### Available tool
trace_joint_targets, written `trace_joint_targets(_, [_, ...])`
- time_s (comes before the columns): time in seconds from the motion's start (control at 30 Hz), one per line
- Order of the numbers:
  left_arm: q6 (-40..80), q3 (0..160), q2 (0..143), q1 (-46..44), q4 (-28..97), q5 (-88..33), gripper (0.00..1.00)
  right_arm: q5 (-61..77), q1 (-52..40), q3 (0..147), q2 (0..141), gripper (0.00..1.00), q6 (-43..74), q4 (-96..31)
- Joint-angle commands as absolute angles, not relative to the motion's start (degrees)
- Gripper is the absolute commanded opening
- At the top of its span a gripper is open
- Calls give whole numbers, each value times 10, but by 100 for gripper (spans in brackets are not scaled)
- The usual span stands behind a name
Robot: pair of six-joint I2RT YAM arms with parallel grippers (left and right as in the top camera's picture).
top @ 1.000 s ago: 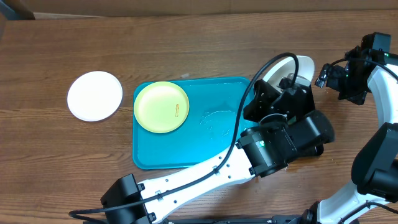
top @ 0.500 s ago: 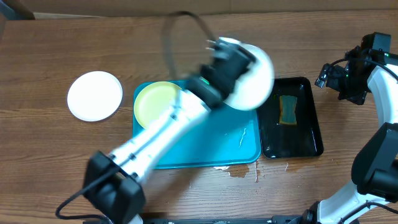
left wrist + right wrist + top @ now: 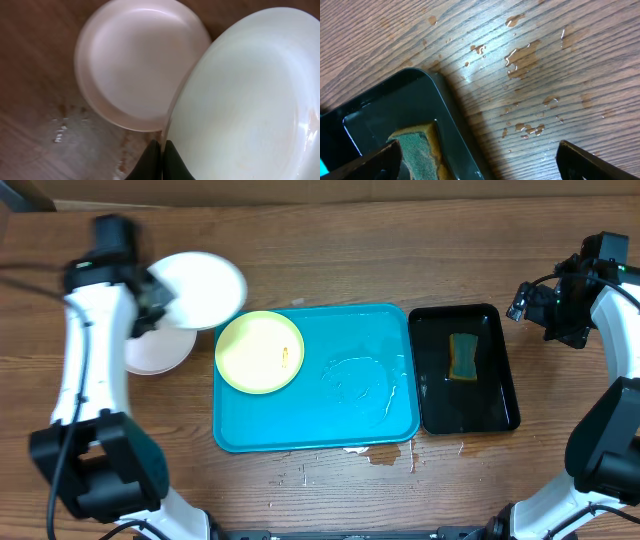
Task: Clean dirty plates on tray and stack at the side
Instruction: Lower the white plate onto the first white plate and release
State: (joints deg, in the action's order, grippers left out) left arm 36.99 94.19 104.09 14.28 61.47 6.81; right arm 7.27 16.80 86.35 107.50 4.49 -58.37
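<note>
The held plate hangs tilted and off-centre. I will next move my left gripper to the left in the overhead view and down, to set the plate level on the lying plate.
My left gripper [image 3: 150,295] is shut on the rim of a white plate [image 3: 205,288] and holds it tilted above another white plate [image 3: 160,350] lying on the table left of the tray. The left wrist view shows the jaws [image 3: 162,150] pinching the held plate [image 3: 245,100] over the lying plate [image 3: 135,60]. A pale yellow-green plate [image 3: 259,351] with a small orange smear lies at the left end of the wet turquoise tray [image 3: 360,380]. My right gripper [image 3: 560,305] is open and empty, above the table right of the black tray.
A narrow black tray [image 3: 465,370] with a green-and-yellow sponge [image 3: 462,357] stands right of the turquoise tray; it also shows in the right wrist view [image 3: 395,110] with the sponge [image 3: 415,147]. Water drops [image 3: 525,55] lie on the wood there, and spills [image 3: 385,455] by the tray's front edge.
My left arm has swung from the black tray across the turquoise tray to the far left, carrying the white plate over the lying one. The right arm has not moved.
</note>
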Motion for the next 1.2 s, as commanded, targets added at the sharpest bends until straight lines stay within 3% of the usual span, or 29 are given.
trace_joint_targets(0.0, [383, 947, 1042, 194, 619, 51, 4, 76, 167, 873, 1063, 100, 47, -582])
trace_joint_targets(0.2, [391, 913, 1042, 244, 605, 65, 4, 76, 167, 873, 1063, 100, 47, -582])
trace_joint_targets(0.83, [402, 771, 1042, 246, 410, 112, 5, 76, 167, 873, 1063, 100, 47, -582])
trace_joint_targets(0.87, [399, 771, 1042, 246, 409, 112, 10, 76, 167, 873, 1063, 100, 47, -582])
trace_joint_targets(0.9, [398, 771, 1042, 246, 409, 112, 23, 76, 167, 873, 1063, 100, 47, -582])
trace_joint_targets(0.93, [398, 771, 1042, 246, 409, 111, 46, 76, 167, 873, 1063, 100, 47, -582])
trace_joint_targets(0.97, [398, 771, 1042, 246, 411, 109, 79, 76, 167, 873, 1063, 100, 47, -582])
trace_joint_targets(1.0, [395, 771, 1042, 246, 414, 106, 96, 76, 167, 873, 1063, 100, 47, -582])
trace_joint_targets(1.17, [262, 771, 1042, 239, 440, -28, 98, 76, 167, 873, 1063, 100, 47, -582])
